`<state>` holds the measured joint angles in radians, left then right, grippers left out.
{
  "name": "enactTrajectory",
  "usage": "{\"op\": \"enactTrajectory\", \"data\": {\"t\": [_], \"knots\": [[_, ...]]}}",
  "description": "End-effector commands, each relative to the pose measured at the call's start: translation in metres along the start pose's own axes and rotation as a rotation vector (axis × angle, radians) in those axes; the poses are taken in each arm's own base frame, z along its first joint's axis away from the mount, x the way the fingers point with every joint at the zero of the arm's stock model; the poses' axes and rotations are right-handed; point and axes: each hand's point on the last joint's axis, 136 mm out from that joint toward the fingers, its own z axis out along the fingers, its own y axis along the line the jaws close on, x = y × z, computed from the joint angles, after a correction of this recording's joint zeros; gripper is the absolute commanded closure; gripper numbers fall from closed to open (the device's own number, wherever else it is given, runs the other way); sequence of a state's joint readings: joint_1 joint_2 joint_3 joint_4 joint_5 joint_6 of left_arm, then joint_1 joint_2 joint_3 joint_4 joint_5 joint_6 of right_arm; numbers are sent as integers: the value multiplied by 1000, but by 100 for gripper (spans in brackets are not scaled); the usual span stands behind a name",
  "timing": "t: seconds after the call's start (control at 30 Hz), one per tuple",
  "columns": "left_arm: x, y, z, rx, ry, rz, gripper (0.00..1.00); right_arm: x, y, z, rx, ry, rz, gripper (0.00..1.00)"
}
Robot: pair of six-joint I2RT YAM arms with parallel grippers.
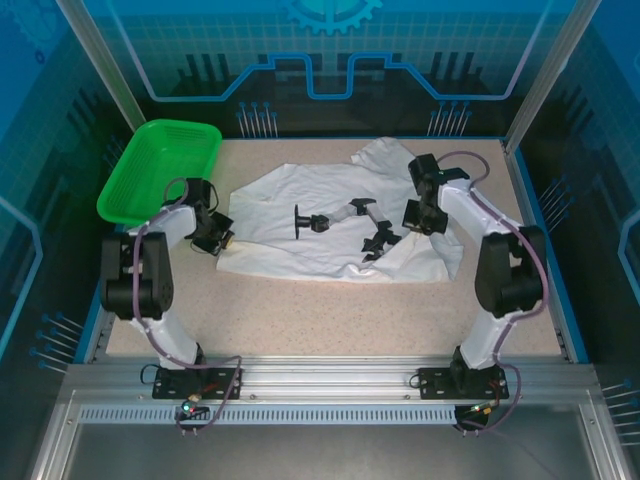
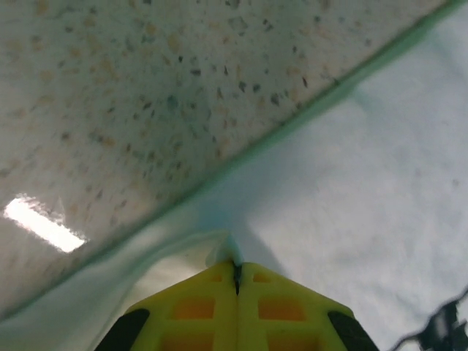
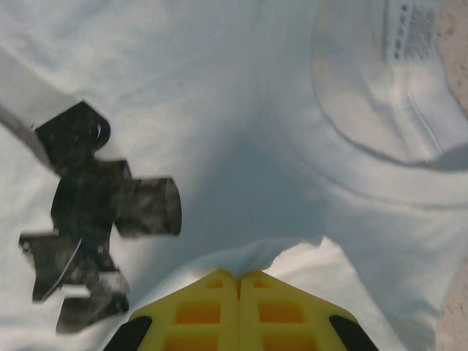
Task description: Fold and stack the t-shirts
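The raised fold stops short of the collar, so my right gripper will release the cloth slightly outward, toward the collar's edge.
One white t-shirt (image 1: 270, 200) lies spread across the middle of the table, its black print (image 1: 340, 222) facing up. My left gripper (image 1: 222, 240) is at the shirt's left edge. In the left wrist view its yellow fingers (image 2: 197, 307) are shut on a small pinch of the hem (image 2: 228, 248), lifting it slightly. My right gripper (image 1: 420, 215) is on the shirt's right part, beside the print. In the right wrist view it (image 3: 238, 276) is shut on a raised fold of cloth (image 3: 270, 252), with the print (image 3: 88, 212) to the left and the collar label (image 3: 413, 29) at top right.
A green mesh basket (image 1: 160, 165) stands at the back left corner, close to the left arm. The speckled tabletop (image 1: 330, 320) lies bare in front of the shirt. Blue walls and metal posts (image 1: 100, 60) ring the table.
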<state>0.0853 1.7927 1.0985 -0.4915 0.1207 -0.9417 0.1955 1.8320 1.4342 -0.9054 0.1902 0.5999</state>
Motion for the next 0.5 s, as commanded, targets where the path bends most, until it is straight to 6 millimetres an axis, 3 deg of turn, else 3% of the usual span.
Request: {"op": "enactTrajectory", "data": {"t": [0.0, 0.13, 0.23, 0.33, 0.47], "knots": [[-11, -3, 5, -4, 20, -21, 99, -16, 4, 9, -13, 23, -3, 100], [-19, 5, 2, -23, -11, -47, 89, -28, 1, 18, -7, 40, 17, 100], [-24, 12, -8, -27, -71, -61, 88, -35, -5, 20, -10, 39, 42, 98], [-24, 4, -16, 11, -75, -60, 85, -38, -12, 22, -20, 47, 65, 93], [-20, -7, -20, 57, -46, -64, 67, -40, -15, 22, -66, 65, 92, 58]]}}
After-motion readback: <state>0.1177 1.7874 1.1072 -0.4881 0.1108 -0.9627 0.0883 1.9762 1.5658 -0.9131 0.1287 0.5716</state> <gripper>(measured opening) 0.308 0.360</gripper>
